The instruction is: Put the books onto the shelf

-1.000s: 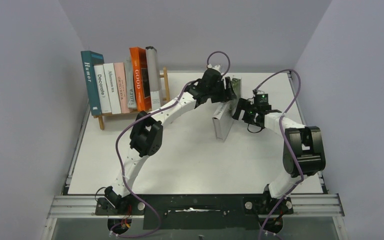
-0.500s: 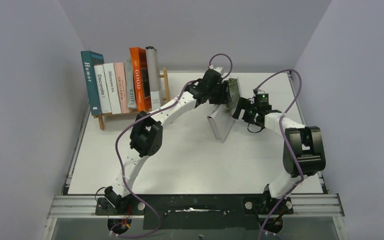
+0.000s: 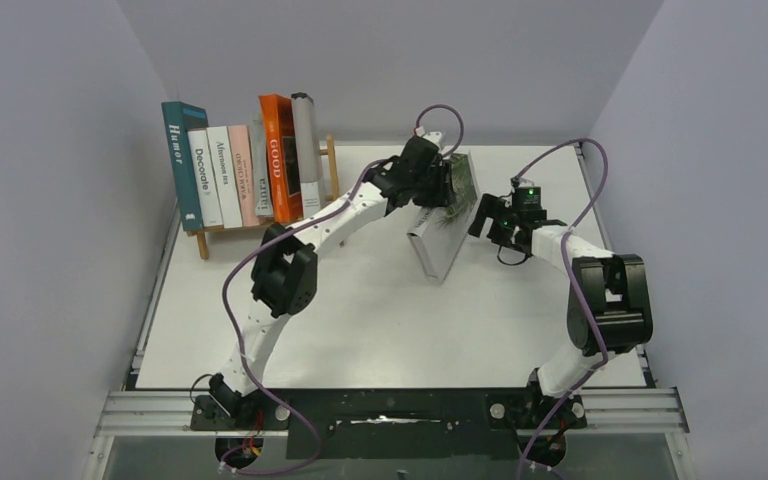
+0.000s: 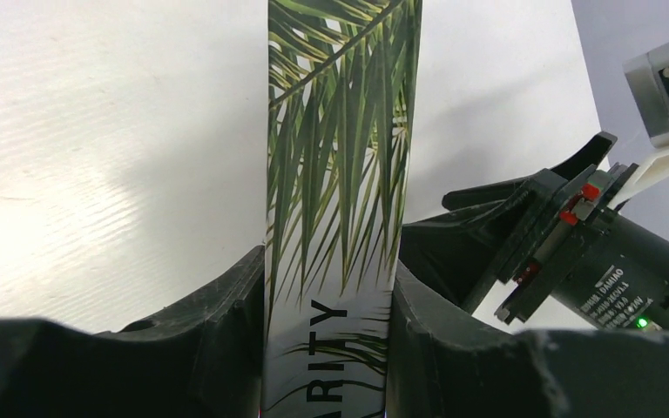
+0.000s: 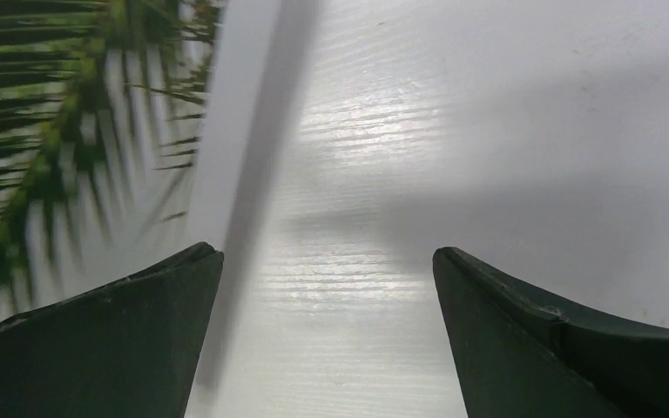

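Note:
The palm book swings left in the top view with my left gripper to the gap by the grey book [image 3: 326,184] next. It turns upright and gets released there, as that gap is free.
The white book with the green palm-leaf cover [image 3: 438,243] stands tilted on the table mid-right. My left gripper [image 3: 441,186] is shut on its top end; in the left wrist view both fingers press the sides of the book [image 4: 340,165] around the left gripper [image 4: 329,261]. My right gripper [image 3: 482,218] is open just right of the book, with only bare table between its fingers [image 5: 327,254]; the palm cover [image 5: 61,131] lies to their left. The shelf [image 3: 332,172] at the back left holds several upright books, among them teal "Humor" [image 3: 178,160], white "Decorate" [image 3: 203,178] and orange "GOOD" [image 3: 278,158].
A tall grey book [image 3: 306,150] leans at the right end of the row, close to the shelf's end post. Grey walls close in the white table [image 3: 360,320] on the left, back and right. The right arm's wrist [image 4: 610,270] sits close beside the held book.
My left gripper has closed onto the palm-leaf book and the book has swung slightly left. The right gripper stays open and now stands a little off the book.

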